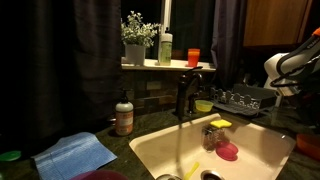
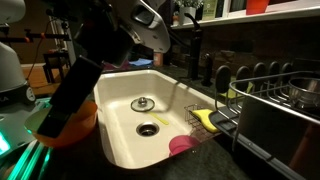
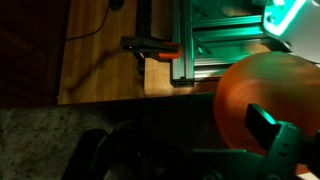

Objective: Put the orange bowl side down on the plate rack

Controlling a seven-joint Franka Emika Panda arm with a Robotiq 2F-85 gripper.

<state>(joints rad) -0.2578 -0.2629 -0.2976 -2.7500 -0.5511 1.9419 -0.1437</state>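
Observation:
The robot will next bring its gripper down until its open fingers straddle the orange bowl's rim (image 3: 220, 113), since that rim lies below, between those fingers in the wrist view.
The orange bowl (image 3: 250, 95) fills the right side of the wrist view, and one dark fingertip (image 3: 268, 122) stands in front of it. My gripper (image 3: 185, 150) is open; its other finger is lost in shadow at lower left. In an exterior view the bowl (image 2: 78, 122) sits on the counter left of the sink, with my dark gripper (image 2: 68, 98) right over it. It also shows as a red patch, the bowl (image 1: 308, 146), below my arm (image 1: 290, 65). The plate rack (image 2: 268, 88) stands beyond the sink; the plate rack (image 1: 240, 99) holds nothing orange.
A white sink (image 2: 120, 110) holds a pink dish (image 2: 182, 146) and a yellow sponge (image 2: 205, 118). Behind it are the faucet (image 1: 183, 95) and a yellow-green bowl (image 1: 204, 105). An orange cup (image 1: 193, 57) stands on the sill. A blue cloth (image 1: 75, 155) and a soap bottle (image 1: 124, 115) sit on the counter.

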